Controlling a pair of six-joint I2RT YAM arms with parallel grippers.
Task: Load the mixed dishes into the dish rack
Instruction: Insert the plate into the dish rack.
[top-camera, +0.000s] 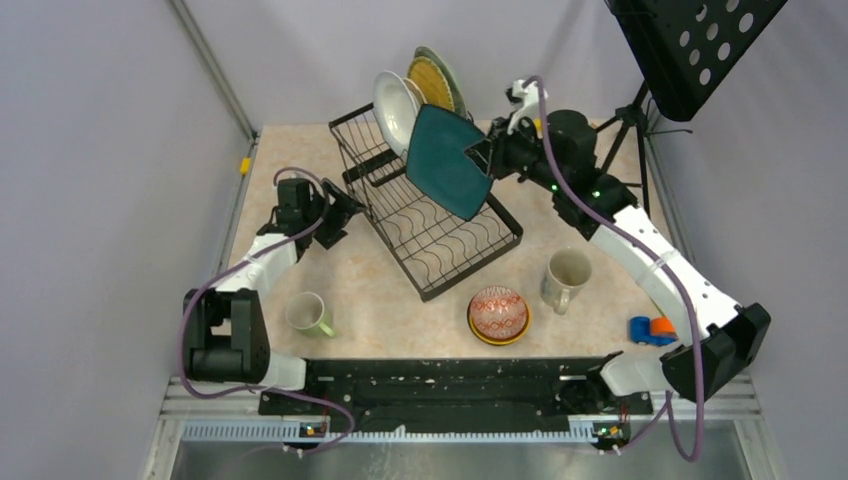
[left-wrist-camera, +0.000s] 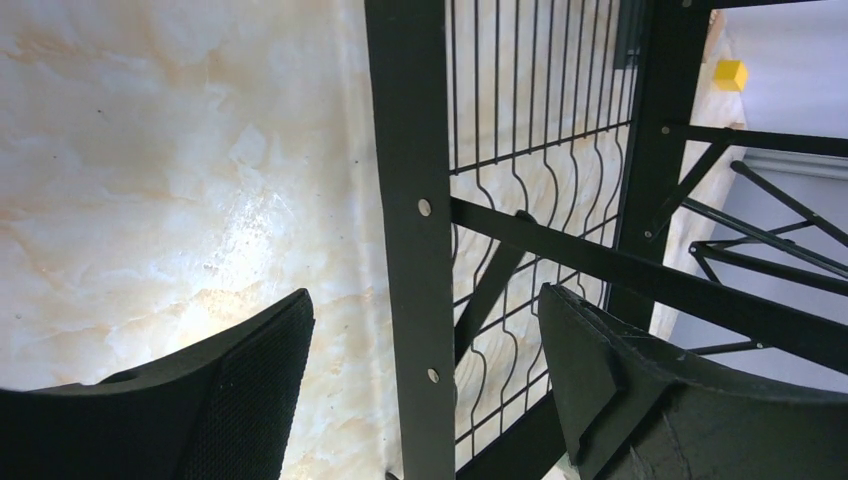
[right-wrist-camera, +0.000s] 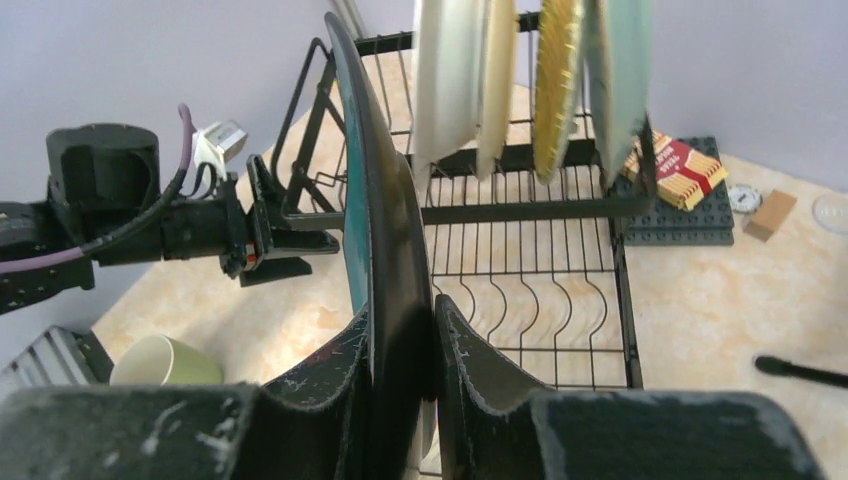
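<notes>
Next, the right gripper moves outward and left in the top view, then down to the dish rack's empty slots beside the white plate, and releases it there.
The black wire dish rack (top-camera: 470, 270) stands mid-table. A white plate (top-camera: 393, 108), a cream-yellow plate (top-camera: 432, 82) and a pale teal plate (top-camera: 453, 78) stand upright in its raised section. My right gripper (top-camera: 487, 155) is shut on the dark teal plate (top-camera: 447, 160) and holds it tilted above the rack; the wrist view shows the plate (right-wrist-camera: 385, 220) edge-on between the fingers. My left gripper (top-camera: 340, 210) is open at the rack's left side, its jaws straddling a rack bar (left-wrist-camera: 405, 150) without touching it.
A light-green mug (top-camera: 310, 313), a cream mug (top-camera: 566, 280) and a red-patterned bowl (top-camera: 498, 312) sitting in a yellow-orange bowl (top-camera: 500, 340) stand near the front. A blue toy car (top-camera: 650, 330) lies right. A music stand (top-camera: 690, 50) stands back right.
</notes>
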